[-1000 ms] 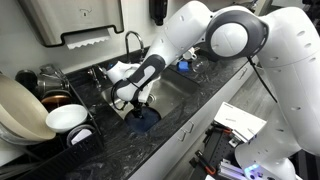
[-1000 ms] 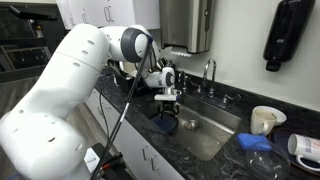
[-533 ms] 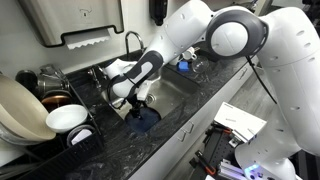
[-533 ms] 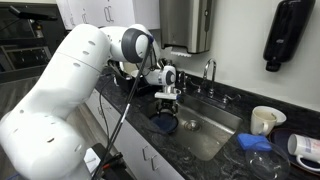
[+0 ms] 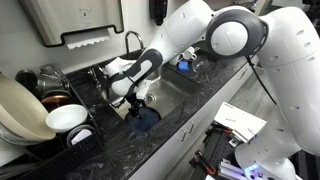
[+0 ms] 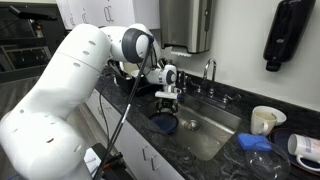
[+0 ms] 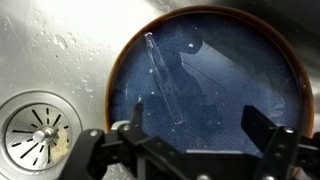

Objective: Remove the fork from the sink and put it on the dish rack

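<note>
My gripper should next come down toward the blue plate and slightly left in the wrist view, onto the fork's nearer end [image 7: 177, 112], because it lies between my open fingers.
A clear plastic fork [image 7: 163, 80] lies on a blue plate with a brown rim [image 7: 230, 70], which rests in the steel sink [image 7: 60, 50] beside the round drain [image 7: 40, 130]. My gripper [image 7: 200, 125] is open and empty, with its two dark fingers hovering over the near part of the plate, just below the fork's end. In both exterior views the gripper [image 5: 140, 100] [image 6: 166, 102] points down over the blue plate [image 5: 146, 121] [image 6: 165, 125]. The dish rack [image 5: 85, 135] holds a cream plate [image 5: 14, 112] and a white bowl [image 5: 65, 118].
The curved faucet [image 5: 133, 42] [image 6: 210, 70] stands behind the sink. A grey dispenser [image 5: 80, 20] hangs on the wall above. A cream mug [image 6: 265, 120] and a blue cloth [image 6: 250, 143] sit on the dark counter. Papers [image 5: 240, 122] lie past the counter edge.
The arm has shifted only very slightly above the blue plate. The jaws stay open and the fork has not moved.
</note>
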You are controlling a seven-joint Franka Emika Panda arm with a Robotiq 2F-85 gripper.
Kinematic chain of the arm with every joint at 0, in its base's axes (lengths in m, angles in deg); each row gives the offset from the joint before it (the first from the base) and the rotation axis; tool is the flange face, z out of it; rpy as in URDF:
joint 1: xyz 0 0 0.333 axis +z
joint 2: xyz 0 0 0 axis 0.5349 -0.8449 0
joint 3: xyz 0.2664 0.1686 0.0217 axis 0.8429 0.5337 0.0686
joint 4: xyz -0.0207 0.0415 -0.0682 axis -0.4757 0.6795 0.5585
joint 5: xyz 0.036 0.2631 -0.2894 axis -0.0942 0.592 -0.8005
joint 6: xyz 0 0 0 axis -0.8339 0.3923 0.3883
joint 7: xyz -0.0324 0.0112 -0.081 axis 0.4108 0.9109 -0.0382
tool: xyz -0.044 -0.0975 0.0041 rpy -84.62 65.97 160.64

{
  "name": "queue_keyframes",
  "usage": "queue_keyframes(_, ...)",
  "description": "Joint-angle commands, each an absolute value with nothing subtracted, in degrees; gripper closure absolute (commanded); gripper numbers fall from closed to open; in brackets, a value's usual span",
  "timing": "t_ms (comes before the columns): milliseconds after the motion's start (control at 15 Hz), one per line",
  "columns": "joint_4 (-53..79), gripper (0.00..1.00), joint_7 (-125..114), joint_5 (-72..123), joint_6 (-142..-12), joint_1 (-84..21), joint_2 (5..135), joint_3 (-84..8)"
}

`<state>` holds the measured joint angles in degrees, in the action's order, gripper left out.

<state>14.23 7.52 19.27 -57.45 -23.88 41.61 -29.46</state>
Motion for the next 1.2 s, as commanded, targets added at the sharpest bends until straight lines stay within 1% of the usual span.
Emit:
queue_keyframes(0, 14.0, 0.00, 7.4, 19.1, -57.3, -24.0, 41.4, -29.3)
queue_keyframes(200, 13.9, 0.00, 7.4, 19.1, -57.3, -24.0, 41.4, -29.3)
queue_keyframes(733, 15.1, 0.00, 0.3, 17.8, -62.8, -22.2, 41.1, -30.6)
queue_keyframes(1133, 13.9, 0.00, -0.2, 15.2, -60.6, -22.1, 39.1, -32.1)
